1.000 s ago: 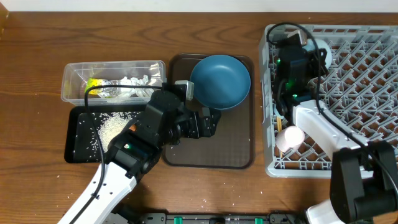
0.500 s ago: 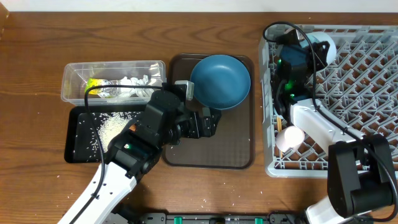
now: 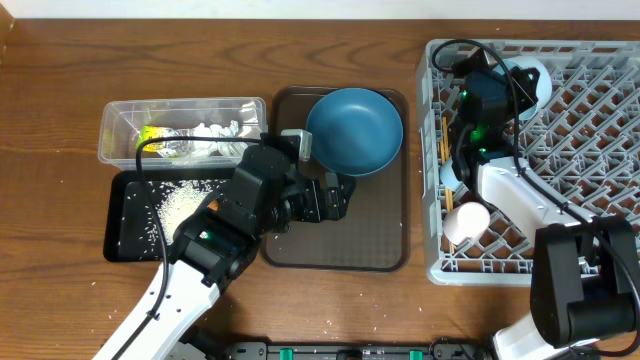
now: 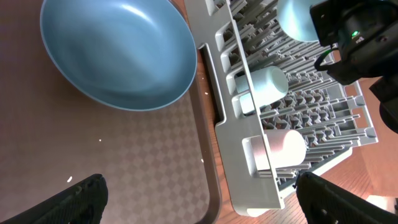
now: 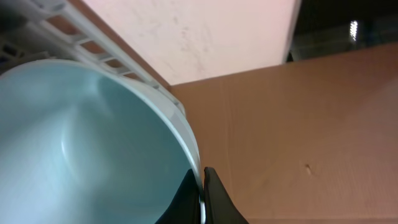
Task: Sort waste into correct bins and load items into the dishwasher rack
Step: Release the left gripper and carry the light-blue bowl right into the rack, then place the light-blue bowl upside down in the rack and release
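The bowl comes down in my right gripper toward the rack's side by the serving tray next.
The dark-blue bowl (image 3: 353, 130) lies at the far end of the brown serving tray (image 3: 385, 240); it also shows in the left wrist view (image 4: 118, 53). My left gripper (image 3: 335, 195) is open and empty, low over the tray just in front of the dark-blue bowl (image 4: 199, 205). My right gripper (image 3: 508, 82) is shut on the rim of the light-blue bowl (image 3: 530, 76), held over the far left corner of the grey dishwasher rack (image 3: 590, 120); the wrist view shows the fingers pinching the rim (image 5: 202, 186). The light-blue cup (image 3: 450, 176) and the pinkish-white cup (image 3: 466, 220) sit in the rack's left column.
The clear tub (image 3: 120, 115) holds white tissue (image 3: 215, 135) and a yellow-green wrapper (image 3: 153, 133). The black tray (image 3: 125, 235) in front of it holds rice grains (image 3: 180, 200). A few loose grains lie on the wooden table at the front.
My right gripper has carried the light-blue bowl a little to the right, over the rack. The left arm has not moved.
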{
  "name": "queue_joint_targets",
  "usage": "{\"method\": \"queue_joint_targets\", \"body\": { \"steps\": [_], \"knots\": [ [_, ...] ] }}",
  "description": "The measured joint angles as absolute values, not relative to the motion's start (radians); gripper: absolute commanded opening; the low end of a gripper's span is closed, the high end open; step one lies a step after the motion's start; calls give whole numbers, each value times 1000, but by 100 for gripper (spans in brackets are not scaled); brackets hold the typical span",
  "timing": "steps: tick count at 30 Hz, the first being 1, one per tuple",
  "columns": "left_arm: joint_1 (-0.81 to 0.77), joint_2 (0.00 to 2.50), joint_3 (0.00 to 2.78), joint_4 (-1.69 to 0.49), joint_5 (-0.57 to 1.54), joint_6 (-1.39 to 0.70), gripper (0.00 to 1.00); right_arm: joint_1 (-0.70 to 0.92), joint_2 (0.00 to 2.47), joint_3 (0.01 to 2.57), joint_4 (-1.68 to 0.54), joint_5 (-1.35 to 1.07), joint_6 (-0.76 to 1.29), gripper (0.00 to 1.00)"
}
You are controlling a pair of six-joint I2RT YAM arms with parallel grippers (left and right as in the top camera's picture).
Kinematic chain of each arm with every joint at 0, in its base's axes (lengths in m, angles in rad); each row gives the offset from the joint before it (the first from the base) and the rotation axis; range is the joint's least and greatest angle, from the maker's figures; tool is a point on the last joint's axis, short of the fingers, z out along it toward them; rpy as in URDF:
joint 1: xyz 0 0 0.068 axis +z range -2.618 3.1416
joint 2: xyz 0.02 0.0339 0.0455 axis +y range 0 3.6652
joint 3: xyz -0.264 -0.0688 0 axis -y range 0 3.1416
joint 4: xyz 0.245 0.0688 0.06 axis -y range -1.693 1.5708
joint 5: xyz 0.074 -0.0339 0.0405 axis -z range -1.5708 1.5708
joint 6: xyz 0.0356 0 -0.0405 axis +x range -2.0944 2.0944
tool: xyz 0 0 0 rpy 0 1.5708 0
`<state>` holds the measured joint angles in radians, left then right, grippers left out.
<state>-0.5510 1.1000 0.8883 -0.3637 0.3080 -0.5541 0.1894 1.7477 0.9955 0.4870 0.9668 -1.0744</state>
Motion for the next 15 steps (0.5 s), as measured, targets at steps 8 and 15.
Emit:
{"method": "queue_joint_targets", "body": {
  "steps": [8, 15],
  "knots": [
    [-551, 1100, 888, -364, 308, -554, 98, 196, 1740, 1011, 306, 910, -1029, 1],
    [-551, 1100, 888, -364, 308, -554, 98, 230, 1744, 1010, 315, 916, -1023, 2]
  ]
}}
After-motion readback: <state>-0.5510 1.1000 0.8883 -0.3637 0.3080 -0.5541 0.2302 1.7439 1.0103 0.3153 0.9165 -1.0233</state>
